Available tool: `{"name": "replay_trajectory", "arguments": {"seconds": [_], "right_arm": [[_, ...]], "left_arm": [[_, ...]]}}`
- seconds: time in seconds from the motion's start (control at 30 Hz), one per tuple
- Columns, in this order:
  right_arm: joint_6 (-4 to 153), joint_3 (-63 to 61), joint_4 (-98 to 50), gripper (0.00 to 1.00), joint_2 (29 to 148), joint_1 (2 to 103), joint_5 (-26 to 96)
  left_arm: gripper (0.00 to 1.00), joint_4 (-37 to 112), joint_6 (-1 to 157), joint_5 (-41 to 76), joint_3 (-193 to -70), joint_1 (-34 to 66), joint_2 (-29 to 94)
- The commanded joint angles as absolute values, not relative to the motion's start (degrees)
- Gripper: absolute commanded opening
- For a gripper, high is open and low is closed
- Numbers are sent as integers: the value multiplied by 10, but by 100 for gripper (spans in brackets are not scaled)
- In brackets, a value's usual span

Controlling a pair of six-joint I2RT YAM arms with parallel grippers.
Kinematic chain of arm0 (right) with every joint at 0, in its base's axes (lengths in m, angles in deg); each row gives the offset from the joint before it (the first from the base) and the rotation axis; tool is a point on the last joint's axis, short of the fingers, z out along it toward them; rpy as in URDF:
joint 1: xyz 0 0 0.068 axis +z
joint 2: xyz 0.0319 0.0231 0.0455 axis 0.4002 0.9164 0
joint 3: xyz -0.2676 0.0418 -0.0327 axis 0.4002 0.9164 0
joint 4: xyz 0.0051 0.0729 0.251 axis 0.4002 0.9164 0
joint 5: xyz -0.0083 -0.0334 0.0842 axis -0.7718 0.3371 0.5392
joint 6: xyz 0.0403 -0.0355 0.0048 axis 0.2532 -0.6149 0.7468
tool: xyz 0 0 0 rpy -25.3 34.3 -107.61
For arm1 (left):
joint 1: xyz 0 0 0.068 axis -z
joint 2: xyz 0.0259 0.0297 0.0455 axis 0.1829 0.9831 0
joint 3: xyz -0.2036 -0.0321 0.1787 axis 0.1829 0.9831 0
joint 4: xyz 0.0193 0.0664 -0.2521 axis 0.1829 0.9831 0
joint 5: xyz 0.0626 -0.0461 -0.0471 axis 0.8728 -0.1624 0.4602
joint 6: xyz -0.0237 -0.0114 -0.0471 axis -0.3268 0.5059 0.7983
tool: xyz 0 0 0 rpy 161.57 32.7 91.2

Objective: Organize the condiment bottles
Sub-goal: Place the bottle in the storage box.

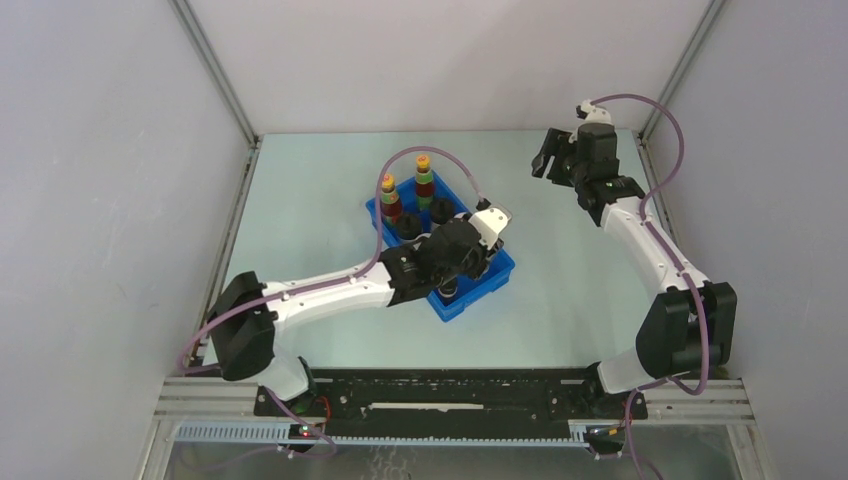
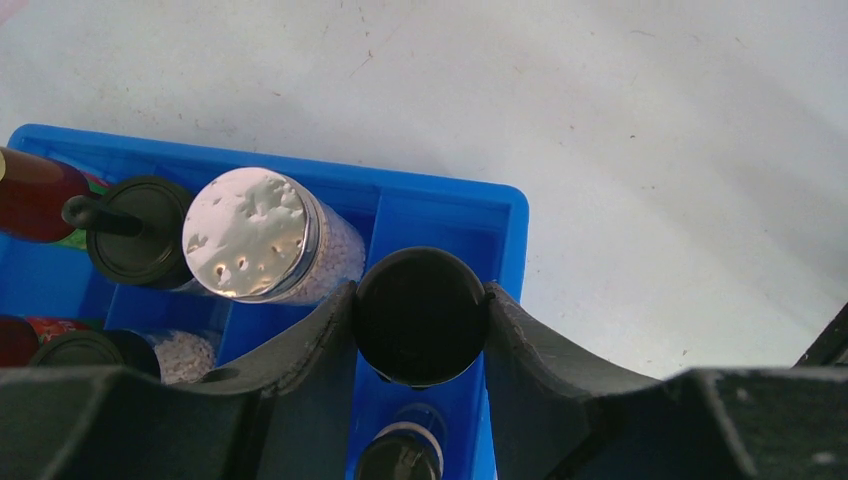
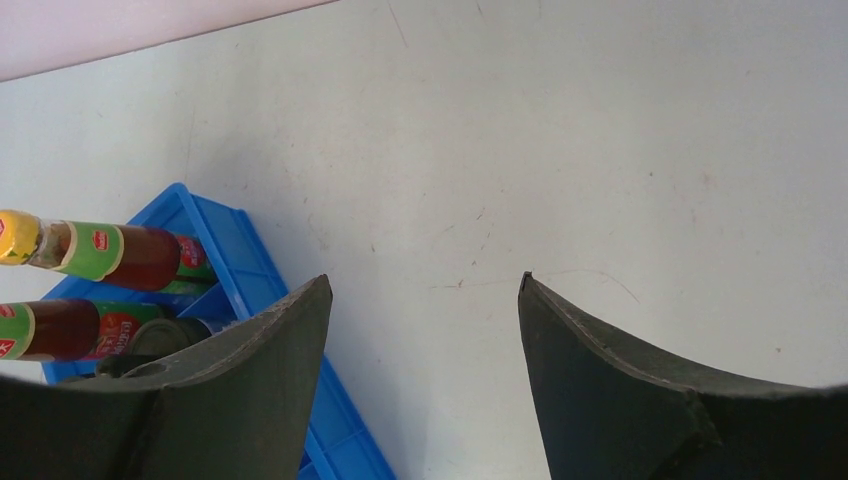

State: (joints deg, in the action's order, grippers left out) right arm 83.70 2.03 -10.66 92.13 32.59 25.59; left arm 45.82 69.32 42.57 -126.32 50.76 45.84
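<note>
The spice jar (image 2: 420, 325) in my left gripper goes straight down into the free part of the tray's corner section (image 2: 442, 224) below next, clear of its neighbor, for release there.
My left gripper (image 1: 474, 262) hangs over the blue tray (image 1: 503, 270). In the left wrist view it (image 2: 420, 288) is shut on a black-lidded spice jar (image 2: 420, 325), both fingers touching the lid, over the tray's corner compartment. Another jar (image 2: 400, 458) sits in the same row nearer the wrist. A foil-topped pale jar (image 2: 246, 232) and a black-lidded jar (image 2: 140, 232) stand to the left. Two tall dark-red bottles (image 1: 390, 198) (image 1: 424, 180) stand at the tray's far end. My right gripper (image 1: 546, 160) (image 3: 425, 278) is open and empty above bare table.
The tray's blue rim (image 2: 505, 215) borders pale table to the right. In the right wrist view the tray's edge (image 3: 240, 262) and the two red bottles (image 3: 125, 256) lie at the left. Grey walls enclose the table on three sides.
</note>
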Motion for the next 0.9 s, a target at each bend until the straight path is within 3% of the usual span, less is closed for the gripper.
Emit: {"name": "replay_trajectory", "arguments": {"seconds": [0.0, 0.87], "right_arm": [[848, 31, -131, 77, 907, 322, 261], [849, 34, -134, 77, 909, 318, 262]], "left_arm": [[0, 401, 679, 415, -1246, 500, 463], [0, 355, 684, 386, -1235, 476, 518]]}}
